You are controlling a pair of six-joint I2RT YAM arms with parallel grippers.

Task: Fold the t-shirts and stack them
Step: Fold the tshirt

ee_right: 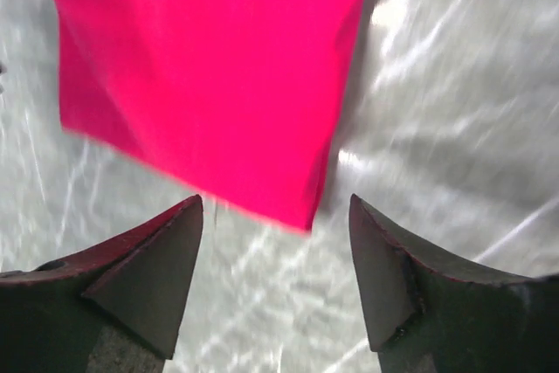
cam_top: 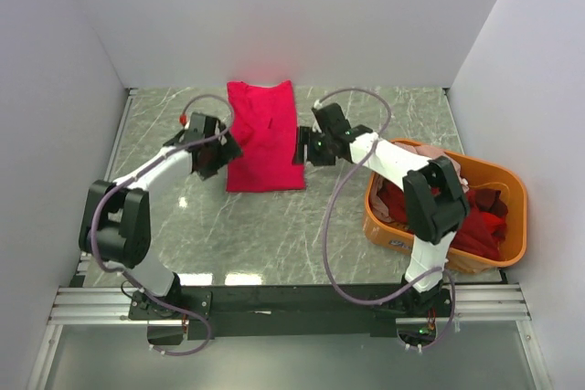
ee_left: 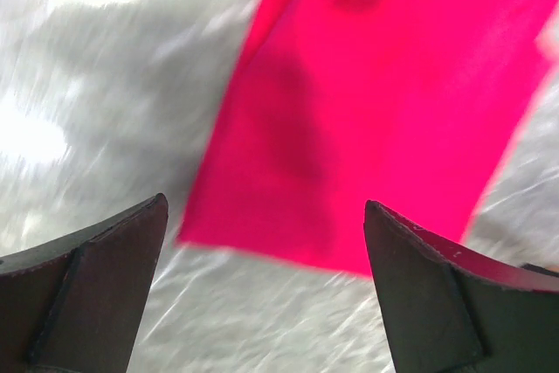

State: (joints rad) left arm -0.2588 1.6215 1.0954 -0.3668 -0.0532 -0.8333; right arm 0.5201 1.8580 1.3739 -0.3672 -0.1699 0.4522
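Next, my left gripper moves down and back onto the t-shirt's near corner by this arm (cam_top: 229,188) (ee_left: 192,231), since the corner lies below the open fingers and nearer my base.
A bright crimson-pink t-shirt (cam_top: 265,139) lies folded into a long narrow rectangle at the back middle of the marble table. My left gripper (cam_top: 225,149) hangs at the shirt's left edge, open and empty. My right gripper (cam_top: 302,149) hangs at its right edge, also open and empty. In the left wrist view the t-shirt (ee_left: 376,102) lies flat ahead of the open left gripper (ee_left: 265,203). In the right wrist view the t-shirt's (ee_right: 210,67) near corner sits just beyond the open right gripper (ee_right: 276,200). More t-shirts (cam_top: 484,227), dark red among them, are heaped in the basket.
An orange plastic basket (cam_top: 388,231) stands at the right of the table, partly under my right arm. White walls close in the table on three sides. A grey marble surface (cam_top: 274,226) stretches between the folded shirt and the arm bases.
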